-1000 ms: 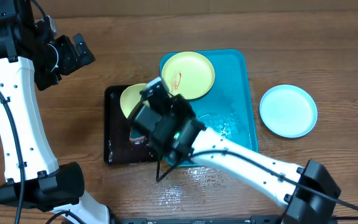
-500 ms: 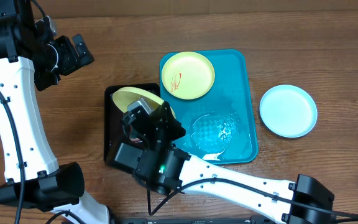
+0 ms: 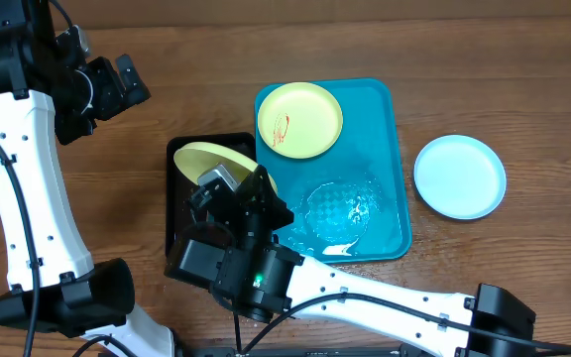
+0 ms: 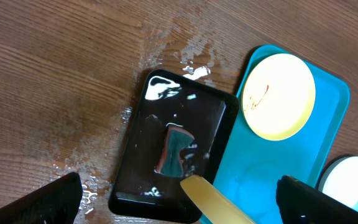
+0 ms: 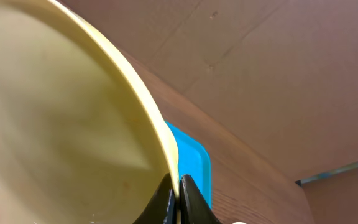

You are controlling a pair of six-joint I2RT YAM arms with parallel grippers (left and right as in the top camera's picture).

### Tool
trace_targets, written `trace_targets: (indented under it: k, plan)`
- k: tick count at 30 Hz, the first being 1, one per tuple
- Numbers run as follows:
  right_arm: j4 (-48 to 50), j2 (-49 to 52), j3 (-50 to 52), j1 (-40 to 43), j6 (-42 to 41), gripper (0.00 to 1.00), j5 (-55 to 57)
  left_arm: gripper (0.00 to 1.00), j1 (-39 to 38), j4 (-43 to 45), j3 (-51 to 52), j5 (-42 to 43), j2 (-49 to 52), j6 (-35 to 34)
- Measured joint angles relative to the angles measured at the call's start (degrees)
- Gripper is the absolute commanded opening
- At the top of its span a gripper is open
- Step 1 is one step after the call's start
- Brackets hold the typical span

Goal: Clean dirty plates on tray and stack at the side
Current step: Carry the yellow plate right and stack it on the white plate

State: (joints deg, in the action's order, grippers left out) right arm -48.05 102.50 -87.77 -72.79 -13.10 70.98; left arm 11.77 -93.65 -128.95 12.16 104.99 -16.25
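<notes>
Next, my right gripper will swing past the turquoise tray (image 3: 385,109), then lower and release onto the pale teal plate (image 3: 459,177), which lies bare to its right in the overhead view.
My right gripper (image 3: 256,193) is shut on the rim of a yellow-green plate (image 3: 211,157) and holds it tilted over the black tray (image 3: 178,198). In the right wrist view the fingers (image 5: 178,186) pinch the plate's edge (image 5: 61,124). A second yellow-green plate (image 3: 299,119) with a red smear lies at the far left of the turquoise tray (image 3: 385,109). A pale teal plate (image 3: 459,177) lies on the table right of the tray. My left gripper (image 3: 117,84) is open and empty, high at the left; its view shows the smeared plate (image 4: 278,96).
The black tray (image 4: 142,174) holds dark shiny liquid. Water is pooled on the near half of the turquoise tray (image 3: 340,208). Wet patches lie on the wooden table beside the black tray (image 4: 92,180).
My right arm has swung left and toward the front, carrying the yellow-green plate over the black tray and tilting it. The left arm has not moved.
</notes>
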Motion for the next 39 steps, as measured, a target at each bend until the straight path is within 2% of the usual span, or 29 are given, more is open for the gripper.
trace_targets:
  k: [20, 24, 27, 31, 35, 39]
  plan:
    - [-0.02, -0.02, 0.00, 0.02, -0.02, 0.04, -0.15, 1.00, 0.00, 0.00, 0.00, 0.00, 0.00, 0.00]
    - [-1.03, -0.02, 0.00, 0.81, -3.15, 0.04, -3.48, 1.00, 0.00, 0.00, 0.00, 0.00, 0.00, 0.00]
    - [-1.99, -0.02, 0.00, 3.93, -7.93, 0.04, -10.56, 1.00, 0.00, 0.00, 0.00, -0.04, 0.00, 0.00]
    - [-2.10, -0.28, 0.00, 13.09, -12.26, 0.04, -27.63, 1.00, 0.00, 0.02, 0.00, -0.22, 0.00, 0.00]
    - [-3.02, -2.51, 0.00, 26.51, -13.88, 0.04, -48.50, 1.00, 0.00, 0.00, 0.00, -0.22, 0.00, -0.02]
    - [-5.79, -7.67, 0.00, 41.57, -14.38, 0.04, -64.52, 1.00, 0.00, 0.00, 0.00, -0.24, 0.00, -0.02]
